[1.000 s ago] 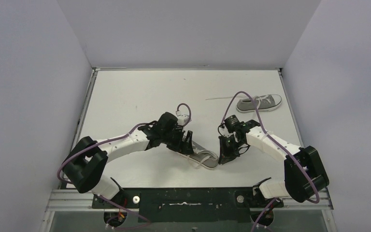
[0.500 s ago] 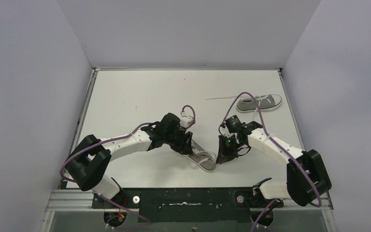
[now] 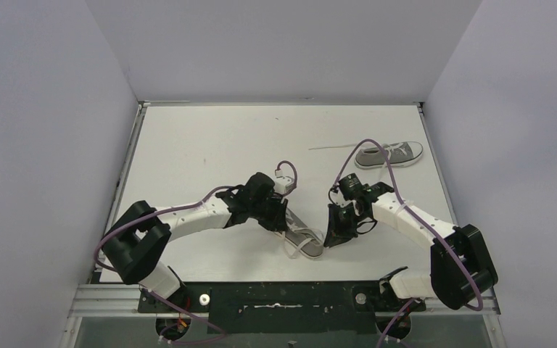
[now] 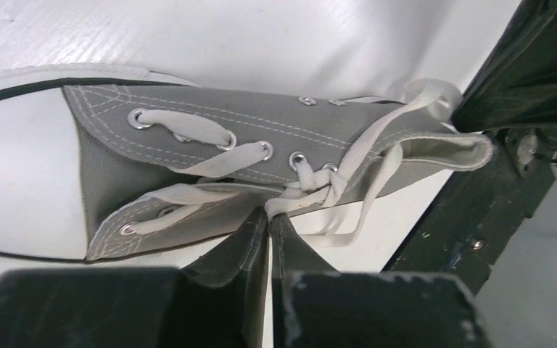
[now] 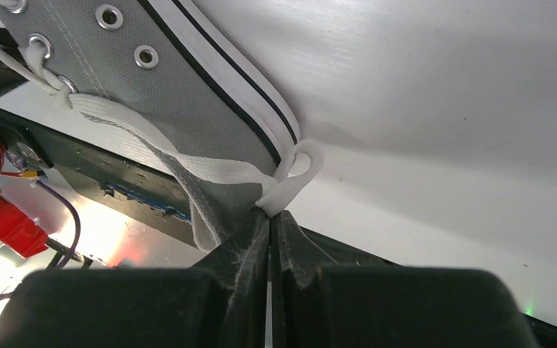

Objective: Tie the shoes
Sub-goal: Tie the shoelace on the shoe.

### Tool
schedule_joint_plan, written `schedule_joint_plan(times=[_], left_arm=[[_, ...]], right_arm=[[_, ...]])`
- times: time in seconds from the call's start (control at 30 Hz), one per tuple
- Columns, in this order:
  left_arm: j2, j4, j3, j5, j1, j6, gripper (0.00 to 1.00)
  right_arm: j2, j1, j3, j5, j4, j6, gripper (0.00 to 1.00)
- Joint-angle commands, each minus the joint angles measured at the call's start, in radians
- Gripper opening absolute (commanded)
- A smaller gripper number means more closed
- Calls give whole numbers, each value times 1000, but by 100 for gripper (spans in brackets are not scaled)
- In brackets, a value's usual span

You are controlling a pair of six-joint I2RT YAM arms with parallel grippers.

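Observation:
The right gripper pulls outward and away from the shoe next, over the bare tabletop, and releases the loop, since the shoe's lace droops slack along the canvas.
One of the shoes (image 3: 306, 239), grey canvas with a white sole edge, lies near the table's front middle between both arms. In the left wrist view the shoe (image 4: 210, 127) stands on its sole with loose white laces (image 4: 377, 138). My left gripper (image 4: 269, 214) is shut on a lace strand by the upper eyelets. It sits at the shoe's left side (image 3: 281, 217). My right gripper (image 5: 270, 212) is shut on a folded white lace loop (image 5: 294, 174) beside the shoe's sole (image 5: 225, 80). It stands at the shoe's right end (image 3: 336, 233). The other shoe (image 3: 389, 154) rests at the back right.
A long white lace (image 3: 330, 147) trails left from the far shoe across the table. Grey walls close in the table on the left, back and right. A black rail (image 3: 283, 297) runs along the near edge between the arm bases.
My left gripper has gone from open to shut, pinching the lace, and has shifted slightly right toward the shoe. The right gripper has stayed shut and almost still.

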Motion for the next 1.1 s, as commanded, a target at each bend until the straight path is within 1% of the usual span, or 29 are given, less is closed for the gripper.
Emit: schedule_joint_plan(times=[0.0, 0.1, 0.2, 0.27, 0.4, 0.57, 0.67, 0.73, 0.83, 0.9, 0.97, 1.07], left_arm=[[-93, -41, -12, -94, 3, 36, 0], [-125, -62, -34, -117, 31, 17, 0], [-146, -105, -44, -147, 55, -7, 0], [-166, -110, -67, -183, 58, -27, 0], [-198, -105, -98, -170, 60, -23, 0], [-211, -95, -135, -181, 61, -19, 0], [-211, -100, -154, -195, 64, -32, 0], [-218, -81, -172, -197, 63, -33, 0], [-226, -73, -175, -206, 66, -21, 0], [-221, -83, -150, -169, 71, 1, 0], [-213, -101, -112, -130, 72, 26, 0], [-209, -71, -77, -30, 71, 31, 0]], right_arm=[[-34, 0, 20, 44, -46, 14, 0], [-17, -3, 37, 113, -115, 26, 0], [47, -12, 48, 157, -185, 31, 0], [70, -14, 43, 176, -187, 45, 0], [91, -15, 60, 223, -194, 73, 0], [29, -25, 97, 324, -151, 122, 0], [26, -33, 150, 400, -184, 108, 0], [22, -42, 151, 396, -183, 100, 0], [34, -51, 109, 312, -137, 104, 0], [52, -49, 89, 243, -90, 83, 0], [66, -50, 103, 248, -98, 63, 0], [76, -50, 155, 298, -128, 21, 0]])
